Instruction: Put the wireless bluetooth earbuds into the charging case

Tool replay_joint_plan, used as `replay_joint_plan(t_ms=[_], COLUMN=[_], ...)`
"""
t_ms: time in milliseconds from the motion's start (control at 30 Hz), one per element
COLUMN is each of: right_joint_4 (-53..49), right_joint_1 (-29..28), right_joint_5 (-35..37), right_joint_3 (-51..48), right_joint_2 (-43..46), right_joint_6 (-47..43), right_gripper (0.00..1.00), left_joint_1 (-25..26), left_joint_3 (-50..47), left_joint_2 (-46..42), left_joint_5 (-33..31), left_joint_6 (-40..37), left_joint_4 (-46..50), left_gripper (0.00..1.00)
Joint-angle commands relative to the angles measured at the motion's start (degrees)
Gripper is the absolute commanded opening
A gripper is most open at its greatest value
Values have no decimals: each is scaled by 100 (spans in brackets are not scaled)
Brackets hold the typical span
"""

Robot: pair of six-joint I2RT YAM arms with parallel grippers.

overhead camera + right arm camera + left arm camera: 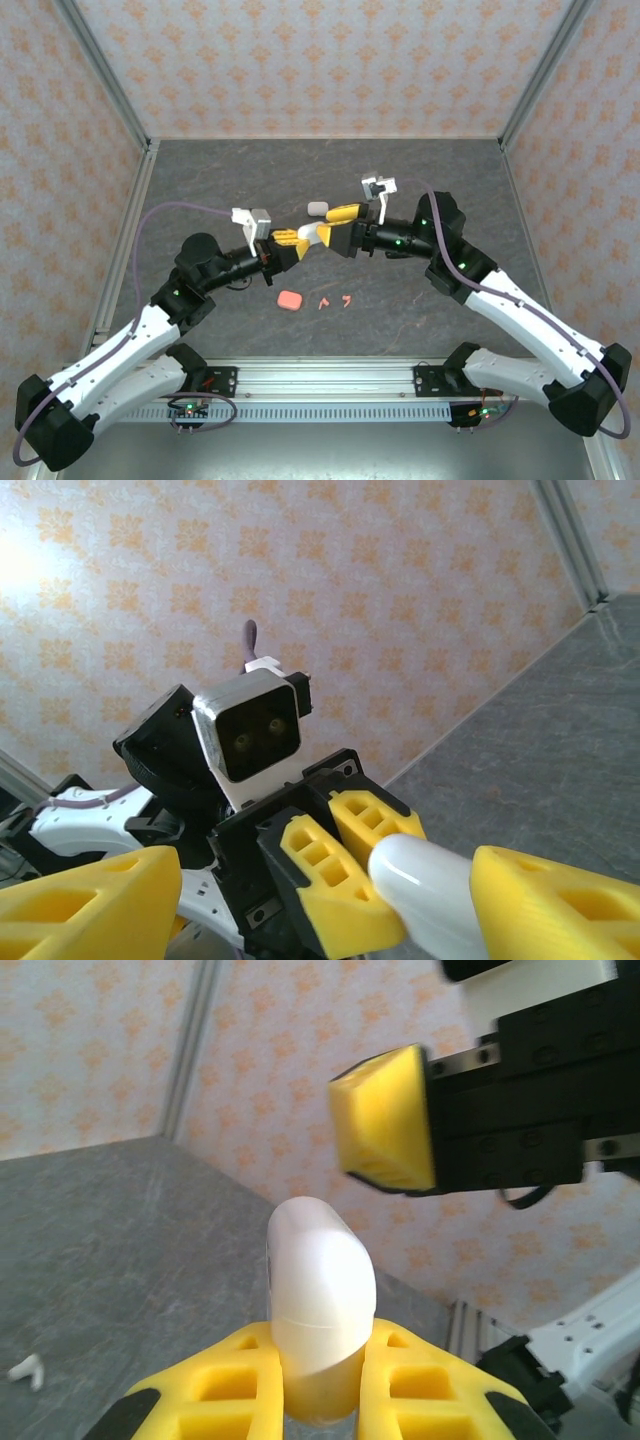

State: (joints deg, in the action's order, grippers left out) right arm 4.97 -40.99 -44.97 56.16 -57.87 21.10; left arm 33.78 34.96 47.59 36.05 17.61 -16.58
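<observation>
Next, my left gripper tilts downward first, then lowers outward to release the white case (311, 235) onto the table beside the pale grey case.
My left gripper (292, 240) is shut on a white charging case (311, 235), lifted above the middle of the table. In the left wrist view the case (320, 1280) stands up between the yellow fingers (215, 1385), lid up, with a seam across it. My right gripper (335, 227) faces it, open, its fingers either side of the case's free end. In the right wrist view the case (425, 890) lies close against the right-hand finger (560, 900). Two coral-pink earbuds (323, 301) (347, 299) lie on the table below. A white earbud (27, 1370) lies on the table.
A coral-pink case (290, 300) sits on the table left of the two pink earbuds. A pale grey case (319, 207) lies just behind the grippers. Patterned walls enclose the dark grey table (450, 180) on three sides.
</observation>
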Motion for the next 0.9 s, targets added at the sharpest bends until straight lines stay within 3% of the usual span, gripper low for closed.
replay_joint_plan(t_ms=[0, 233, 400, 867], right_joint_4=[-195, -518, -744, -1176], right_joint_1=[-5, -1, 10, 21], right_joint_5=[374, 1249, 1806, 2136], right_joint_3=[205, 47, -95, -202], right_joint_2=[224, 583, 865, 1180], right_joint_6=[-272, -391, -376, -310], right_gripper=[77, 87, 99, 99], left_joint_1=[54, -142, -864, -1833], left_joint_3=[303, 584, 820, 2909], left_joint_2=[173, 1163, 2058, 5084], left_joint_5=[-655, -1122, -765, -206], left_joint_6=[-295, -189, 241, -381], left_joint_4=[512, 883, 794, 1971], left_gripper=[0, 0, 0, 0])
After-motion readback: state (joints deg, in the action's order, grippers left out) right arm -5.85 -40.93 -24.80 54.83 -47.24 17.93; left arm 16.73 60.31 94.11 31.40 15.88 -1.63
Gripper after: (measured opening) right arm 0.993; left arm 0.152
